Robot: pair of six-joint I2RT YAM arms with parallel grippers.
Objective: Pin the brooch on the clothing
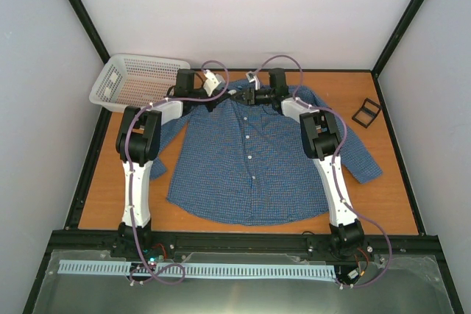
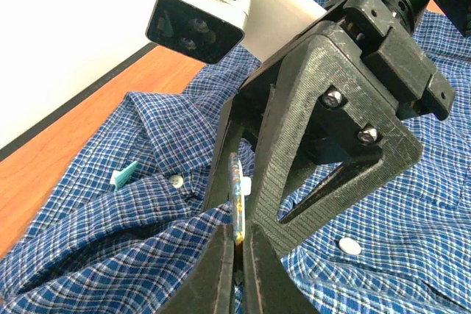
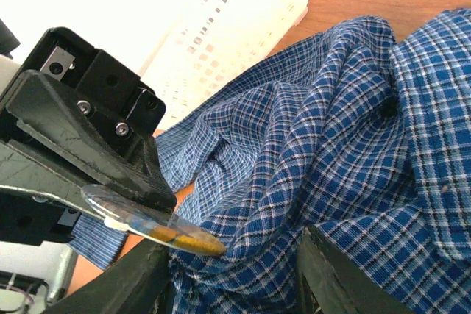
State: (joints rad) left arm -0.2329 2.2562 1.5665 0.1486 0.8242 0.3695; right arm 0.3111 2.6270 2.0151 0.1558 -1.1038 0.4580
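Observation:
Next, the left gripper moves down onto the raised fold (image 2: 208, 224) just below it and releases the brooch (image 2: 237, 196), as the brooch's golden tip already meets the cloth.
The blue checked shirt (image 1: 250, 170) lies flat on the table, collar at the far end. Both grippers meet over the collar. My left gripper (image 1: 228, 95) is shut on the brooch (image 2: 237, 196), a thin golden disc seen edge-on between its fingertips (image 2: 237, 244). In the right wrist view the brooch (image 3: 173, 232) sticks out flat, and its golden tip touches a raised fold of the shirt (image 3: 309, 174). My right gripper (image 1: 250, 96) is open. Its fingers (image 3: 346, 281) stand partly apart with the fold and the brooch tip between them (image 3: 235, 259).
A white perforated basket (image 1: 136, 79) stands at the far left, partly off the table. A small black hinged box (image 1: 366, 112) lies open at the far right. White shirt buttons (image 2: 350, 245) and a teal collar tag (image 2: 124, 174) show beside the grippers.

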